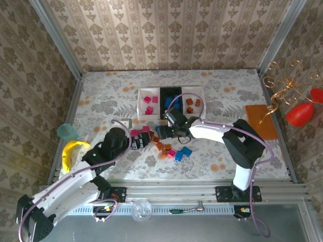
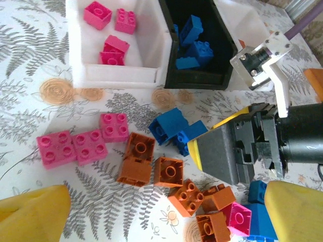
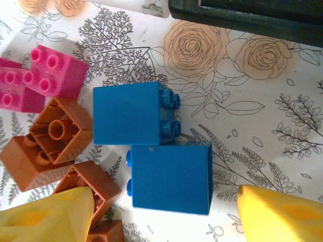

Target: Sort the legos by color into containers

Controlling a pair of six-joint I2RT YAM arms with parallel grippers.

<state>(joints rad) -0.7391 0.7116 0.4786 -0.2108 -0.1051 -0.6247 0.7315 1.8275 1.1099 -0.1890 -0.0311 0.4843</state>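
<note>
My yellow fingertips are open on both sides of the nearer blue brick [image 3: 171, 178] with a gap on each side, so I will lower my right gripper around it and close.
Three containers stand in a row at mid-table: a white tray [image 1: 143, 112] with pink legos [image 2: 112, 20], a black tray [image 1: 164, 105] with blue legos [image 2: 194, 43], and a white tray [image 1: 201, 97] with orange ones [image 1: 192, 104]. Loose legos lie in front of them: pink [image 2: 75, 146], orange [image 2: 167, 172] and blue [image 2: 169, 126]. My left gripper [image 2: 164, 217] is open above the orange bricks and holds nothing. My right gripper [image 3: 164, 222] is open, its yellow fingers [image 3: 282, 217] either side of a blue brick [image 3: 170, 177] lying on the table with a gap on each side. A second blue brick [image 3: 128, 113] lies against it.
A flat orange mat [image 1: 262, 121] lies at the right edge beside a wire ornament with red balloons [image 1: 300, 113]. A teal cup [image 1: 65, 132] and a yellow object [image 1: 70, 151] sit at the left edge. The two grippers are close together over the pile.
</note>
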